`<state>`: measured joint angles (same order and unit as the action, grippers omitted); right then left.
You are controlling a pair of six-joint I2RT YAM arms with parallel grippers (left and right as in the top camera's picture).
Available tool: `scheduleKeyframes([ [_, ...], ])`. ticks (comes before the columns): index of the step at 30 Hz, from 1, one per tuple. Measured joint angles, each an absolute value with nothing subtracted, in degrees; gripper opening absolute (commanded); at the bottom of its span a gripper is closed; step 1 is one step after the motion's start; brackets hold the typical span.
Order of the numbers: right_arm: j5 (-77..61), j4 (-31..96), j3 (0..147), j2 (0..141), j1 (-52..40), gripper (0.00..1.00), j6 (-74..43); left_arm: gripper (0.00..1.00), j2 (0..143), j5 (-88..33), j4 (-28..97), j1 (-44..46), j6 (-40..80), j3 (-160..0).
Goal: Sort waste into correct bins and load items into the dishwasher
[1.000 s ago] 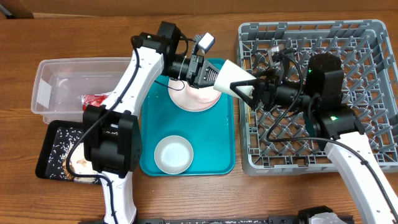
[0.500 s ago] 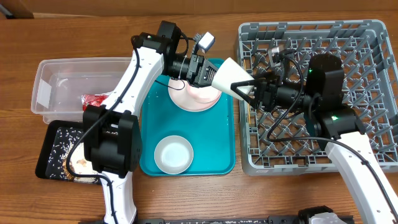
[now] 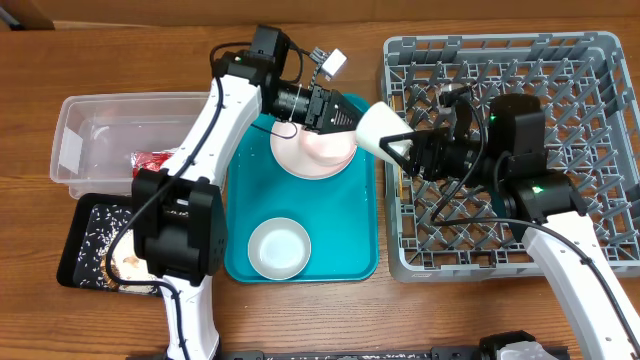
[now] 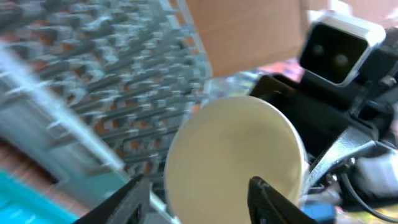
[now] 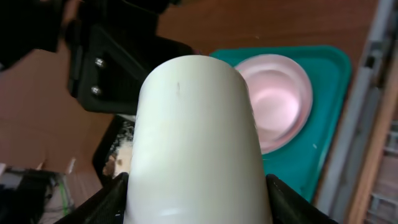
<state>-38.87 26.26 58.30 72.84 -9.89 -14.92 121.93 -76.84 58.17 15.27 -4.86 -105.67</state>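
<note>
I need to move my right gripper right in the overhead view, tilt it down and lower the cup (image 3: pixel 378 127) into the rack's tray-side row (image 3: pixel 414 192), then let go, since that spot is empty.
The small white cup (image 3: pixel 378 127) hangs on its side in the air between the teal tray and the dishwasher (image 3: pixel 500 42), a grey pegged rack. My right gripper (image 3: pixel 405 148) is shut on the cup's base; in the right wrist view its fingers press both sides of the cup (image 5: pixel 196 137). My left gripper (image 3: pixel 345 112) stands open just left of the cup's open end, its jaws apart from the cup (image 4: pixel 236 155). The pink plate (image 3: pixel 310 152) and the white bowl (image 3: pixel 279 248) lie on the teal tray.
The teal tray (image 3: pixel 355 240) lies between the bins and the rack. A clear tub (image 3: pixel 110 120) at the left holds a red wrapper (image 3: pixel 155 160). In front of it a black tray (image 3: pixel 75 250) holds scattered rice and a brown lump (image 3: pixel 125 265).
My left gripper has opened and stayed about where it was while the cup moved a little to the right, away from it. The right gripper closed onto the cup and now carries it alone.
</note>
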Motion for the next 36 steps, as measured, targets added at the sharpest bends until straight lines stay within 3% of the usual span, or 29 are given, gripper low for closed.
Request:
scheduleKeyframes([
  [6, -28.14, 32.4, 58.3, 72.86, -9.89, 0.36, -14.94, 0.75, 121.93, -64.95, 58.39, 12.58, -0.01, -105.67],
  [11, -18.02, 36.01, 58.3, 72.93, -9.89, 0.36, -14.96, 0.81, 121.93, -52.71, 60.25, 11.33, 3.38, -105.67],
  [13, -15.35, 36.75, 58.3, 72.93, -9.89, 0.36, -14.94, 1.0, 121.93, -50.19, 60.71, 11.49, 3.97, -105.67],
  [21, -7.75, 41.89, 58.3, 72.93, -9.89, 0.36, -14.96, 1.0, 121.93, -43.44, 61.28, 11.64, 4.8, -105.67],
  [36, -5.87, 56.69, 66.72, 73.12, -9.89, 0.36, -15.0, 1.0, 121.93, -33.04, 61.28, 11.64, 4.82, -105.67],
])
